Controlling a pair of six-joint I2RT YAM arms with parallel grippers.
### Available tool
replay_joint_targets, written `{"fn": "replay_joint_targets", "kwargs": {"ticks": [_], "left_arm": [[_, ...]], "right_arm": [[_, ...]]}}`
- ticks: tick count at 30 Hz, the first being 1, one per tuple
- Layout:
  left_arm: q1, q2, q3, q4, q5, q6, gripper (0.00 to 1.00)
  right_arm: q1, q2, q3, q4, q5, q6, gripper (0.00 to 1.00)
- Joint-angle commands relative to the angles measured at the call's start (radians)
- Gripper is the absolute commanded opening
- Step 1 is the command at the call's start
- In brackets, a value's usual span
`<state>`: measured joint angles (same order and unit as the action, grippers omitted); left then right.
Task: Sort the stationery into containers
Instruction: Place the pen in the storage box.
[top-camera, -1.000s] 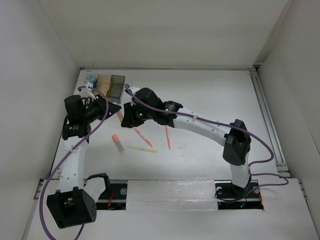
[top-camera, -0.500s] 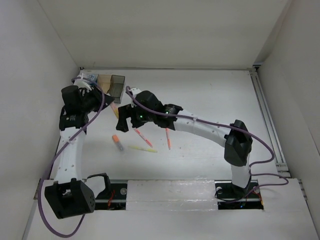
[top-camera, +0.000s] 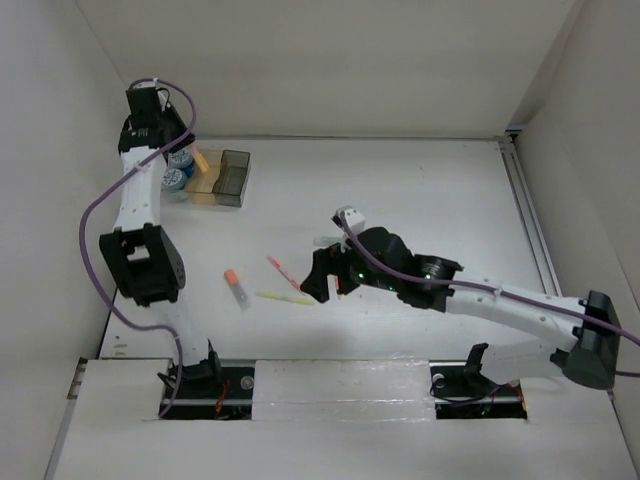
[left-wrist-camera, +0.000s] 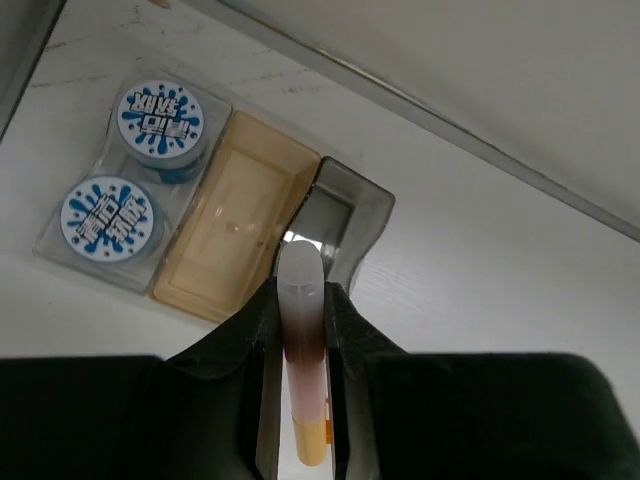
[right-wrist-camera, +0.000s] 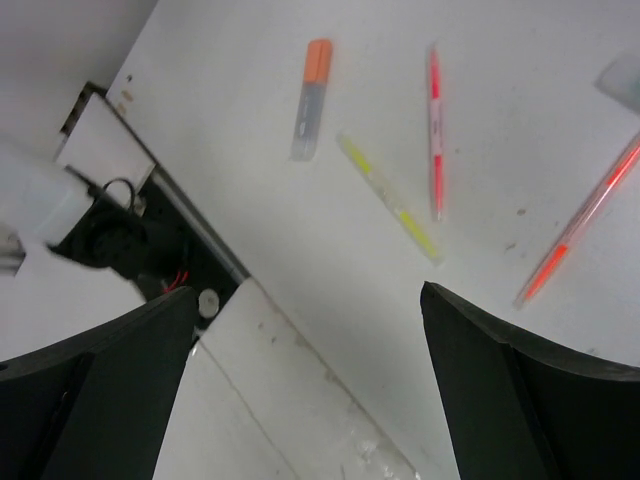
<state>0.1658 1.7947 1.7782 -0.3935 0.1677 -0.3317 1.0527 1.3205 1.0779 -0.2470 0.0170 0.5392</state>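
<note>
The short marker will go down inside the amber bin (top-camera: 205, 179) (left-wrist-camera: 236, 217) next, lowered by my left gripper.
My left gripper (left-wrist-camera: 302, 298) is shut on a short marker (left-wrist-camera: 302, 345) with a translucent body and an orange end. It hangs high above the three joined containers: the clear bin (left-wrist-camera: 52, 238) with two blue-and-white rolls (left-wrist-camera: 158, 118), the amber bin (left-wrist-camera: 235, 230), and the smoky grey bin (left-wrist-camera: 350, 205). The marker's tip lines up over the edge between the amber and grey bins. My right gripper (right-wrist-camera: 310, 380) is open and empty above the table. Below it lie an orange-capped marker (right-wrist-camera: 310, 95), a yellow highlighter (right-wrist-camera: 388, 198), a red pen (right-wrist-camera: 435, 130) and an orange-red pen (right-wrist-camera: 580, 220).
The containers (top-camera: 218, 177) stand in the back left corner by the walls. The loose pens (top-camera: 285, 297) lie mid-table, just left of the right gripper (top-camera: 320, 278). A metal rail (top-camera: 330, 385) runs along the near edge. A green marker with a translucent body (right-wrist-camera: 625, 75) lies beside the pens.
My left arm has moved across to high over the containers with the marker. My right gripper has opened and drawn back toward the near right, away from the bins.
</note>
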Motion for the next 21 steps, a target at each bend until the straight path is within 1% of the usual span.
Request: {"fn": "replay_joint_targets", "kwargs": {"ticks": [1, 2, 4, 5, 6, 7, 8, 10, 11, 13, 16, 18, 21], "left_arm": [[0.001, 0.176, 0.230, -0.099, -0.060, 0.078, 0.00], [0.001, 0.218, 0.281, -0.131, -0.047, 0.115, 0.00], [0.017, 0.282, 0.366, -0.140, -0.011, 0.146, 0.00], [0.040, 0.320, 0.366, -0.119, 0.021, 0.146, 0.00], [0.040, 0.334, 0.336, -0.101, 0.010, 0.155, 0.00], [0.040, 0.344, 0.336, -0.088, -0.002, 0.175, 0.00], [0.040, 0.356, 0.326, -0.079, -0.002, 0.189, 0.00], [0.040, 0.379, 0.326, -0.059, 0.027, 0.206, 0.00], [0.040, 0.379, 0.302, -0.039, 0.038, 0.217, 0.00], [0.017, 0.379, 0.302, -0.025, 0.016, 0.236, 0.00], [0.017, 0.390, 0.302, -0.001, 0.016, 0.237, 0.00], [0.017, 0.399, 0.302, 0.010, -0.008, 0.246, 0.00], [0.017, 0.422, 0.311, 0.022, -0.008, 0.255, 0.00]], "right_arm": [[0.058, -0.116, -0.110, 0.083, 0.026, 0.044, 0.99], [0.072, -0.142, -0.133, 0.083, 0.026, 0.044, 0.99], [0.110, -0.216, -0.186, 0.065, 0.053, 0.053, 0.99], [0.124, -0.240, -0.202, 0.054, 0.066, 0.053, 0.99], [0.150, -0.289, -0.225, 0.026, 0.093, 0.062, 0.99], [0.150, -0.290, -0.236, 0.012, 0.104, 0.062, 0.99], [0.161, -0.337, -0.246, 0.003, 0.104, 0.062, 0.99], [0.161, -0.378, -0.265, -0.008, 0.113, 0.062, 0.99], [0.161, -0.409, -0.279, -0.008, 0.113, 0.062, 0.99], [0.161, -0.420, -0.291, 0.012, 0.113, 0.050, 0.99], [0.161, -0.420, -0.291, 0.021, 0.113, 0.038, 0.99], [0.161, -0.382, -0.291, 0.031, 0.091, 0.038, 0.99], [0.161, -0.345, -0.300, 0.068, 0.068, 0.038, 0.99]]}}
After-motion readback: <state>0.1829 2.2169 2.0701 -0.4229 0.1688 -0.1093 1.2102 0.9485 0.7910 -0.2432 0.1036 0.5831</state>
